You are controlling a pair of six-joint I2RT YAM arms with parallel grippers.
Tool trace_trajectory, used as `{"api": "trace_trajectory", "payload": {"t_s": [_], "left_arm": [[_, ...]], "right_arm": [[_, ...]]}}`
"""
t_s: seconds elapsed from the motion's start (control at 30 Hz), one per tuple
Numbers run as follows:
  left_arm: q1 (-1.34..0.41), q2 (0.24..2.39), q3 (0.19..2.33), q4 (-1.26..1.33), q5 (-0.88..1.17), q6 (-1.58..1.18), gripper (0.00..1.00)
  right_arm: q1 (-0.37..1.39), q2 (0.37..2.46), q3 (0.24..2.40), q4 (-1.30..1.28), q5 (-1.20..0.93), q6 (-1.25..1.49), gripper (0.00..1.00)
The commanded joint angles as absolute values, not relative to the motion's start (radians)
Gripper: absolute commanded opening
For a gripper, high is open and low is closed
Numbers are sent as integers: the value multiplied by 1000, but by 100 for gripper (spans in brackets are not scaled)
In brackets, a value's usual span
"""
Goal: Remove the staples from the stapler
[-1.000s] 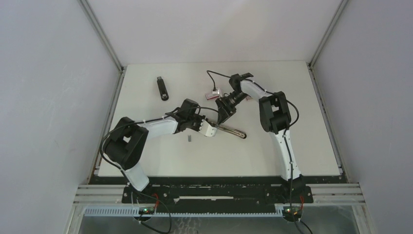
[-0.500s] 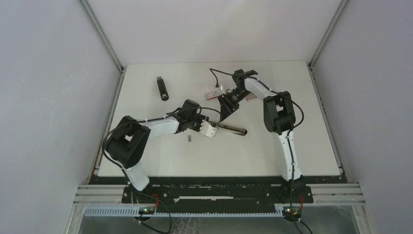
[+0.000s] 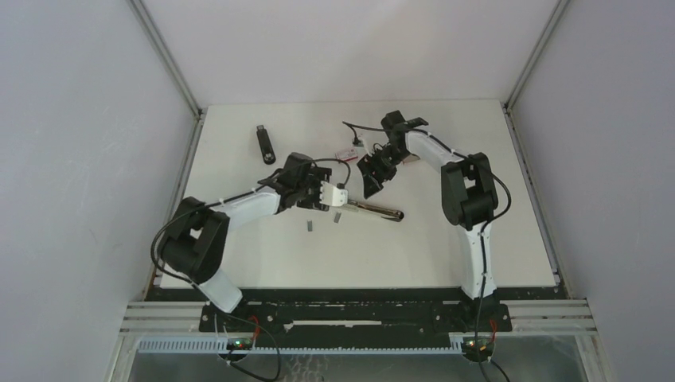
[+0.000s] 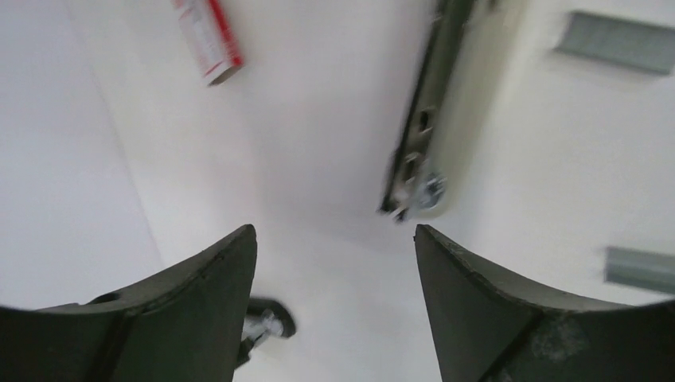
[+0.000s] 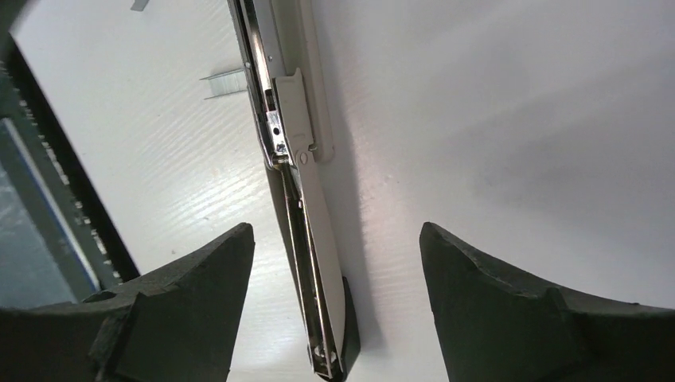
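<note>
My right gripper shifts left in the top view and down onto the metal channel's hinge end (image 5: 275, 131) next, as the opened stapler exposes that metal channel (image 5: 306, 239).
The opened stapler (image 3: 372, 210) lies flat at mid-table, its white body and metal staple channel (image 5: 306, 239) showing. Two short grey strips of staples (image 3: 337, 217) (image 3: 309, 226) lie on the table just in front of its left end; in the left wrist view they appear as staples (image 4: 613, 41) (image 4: 641, 269). My left gripper (image 3: 338, 196) hovers at the stapler's left end, open and empty (image 4: 334, 235). My right gripper (image 3: 370, 185) hangs above the stapler (image 5: 336, 231), open, its fingers apart on either side without touching it.
A second, black stapler (image 3: 265, 144) lies at the back left. A small red-and-white box (image 3: 346, 153) sits behind the grippers, next to the right wrist; it also shows in the left wrist view (image 4: 208, 40). Walls enclose the table's left, back and right.
My left gripper went from shut to open and drew back to the left. A second staple strip now lies beside the stapler. The right gripper lifted slightly away.
</note>
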State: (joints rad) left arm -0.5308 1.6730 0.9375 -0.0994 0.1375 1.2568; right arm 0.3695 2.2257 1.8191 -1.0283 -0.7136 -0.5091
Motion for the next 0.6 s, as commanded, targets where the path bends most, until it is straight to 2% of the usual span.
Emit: {"api": "trace_trajectory", "payload": {"t_s": [0.0,0.03,0.07,0.17,0.57], "left_arm": [[-458,1521,933,-80,192,1149,80],[-441,1499,922,-74,195,1129,84],[-425,1472,906,-67,198,1108,92],[-377,1393,838,-32,200,1051,100],[-110,1065,632,-36,297,763,100]], "right_arm": [[421,2089,1750,-853,-573,-499,77],[431,2074,1731,-832,-547,-493,77],[442,2063,1719,-813,-528,-493,77],[479,2036,1689,-764,-471,-484,76],[625,2045,1649,-681,-315,-474,72]]}}
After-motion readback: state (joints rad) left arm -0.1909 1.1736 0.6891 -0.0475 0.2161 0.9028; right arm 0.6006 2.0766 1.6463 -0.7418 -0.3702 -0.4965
